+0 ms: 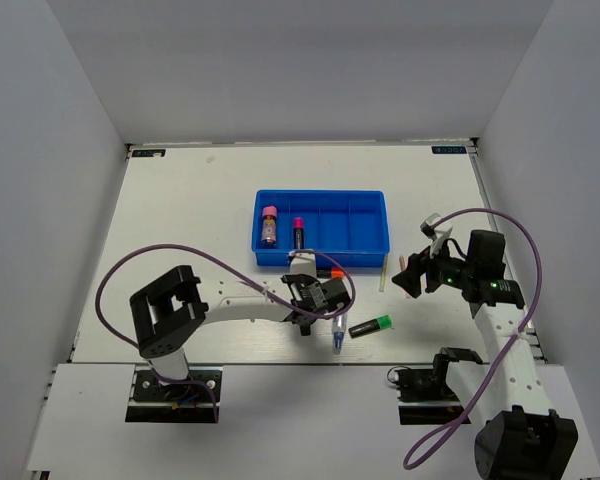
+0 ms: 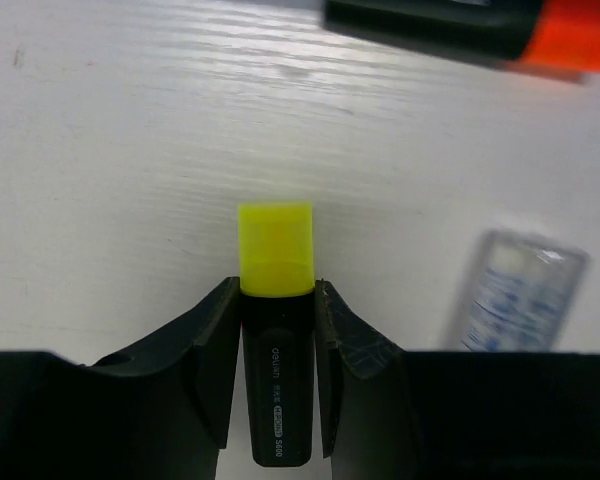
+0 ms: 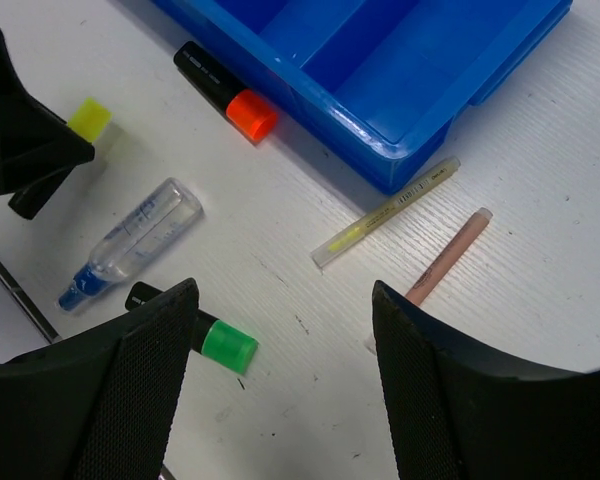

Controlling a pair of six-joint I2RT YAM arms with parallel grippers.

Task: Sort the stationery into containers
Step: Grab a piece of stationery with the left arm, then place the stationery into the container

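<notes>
My left gripper lifts outward over the tray's side next and releases in the pink-capped highlighter's compartment, which lies outward of it and holds the same kind.
My left gripper (image 2: 276, 292) is shut on a black yellow-capped highlighter (image 2: 276, 250), low over the table in front of the blue tray (image 1: 372, 243); it also shows in the top view (image 1: 306, 300). An orange-capped highlighter (image 2: 480, 25) and a clear blue-tipped pen (image 2: 515, 295) lie beside it. My right gripper (image 3: 285, 290) is open and empty above the table (image 1: 412, 275). Under it lie a green-capped highlighter (image 3: 215, 340), a pale-yellow stick (image 3: 385, 212) and a pink stick (image 3: 448, 255). The tray holds a pink-capped clear bottle of coloured sticks (image 1: 268, 225) and a pink-capped highlighter (image 1: 298, 232).
The tray's two right compartments (image 1: 350, 222) hold nothing. The tray's near wall (image 3: 380, 150) stands just beyond the orange-capped highlighter (image 3: 225, 90) and the pale-yellow stick. White walls enclose the table at the back and both sides.
</notes>
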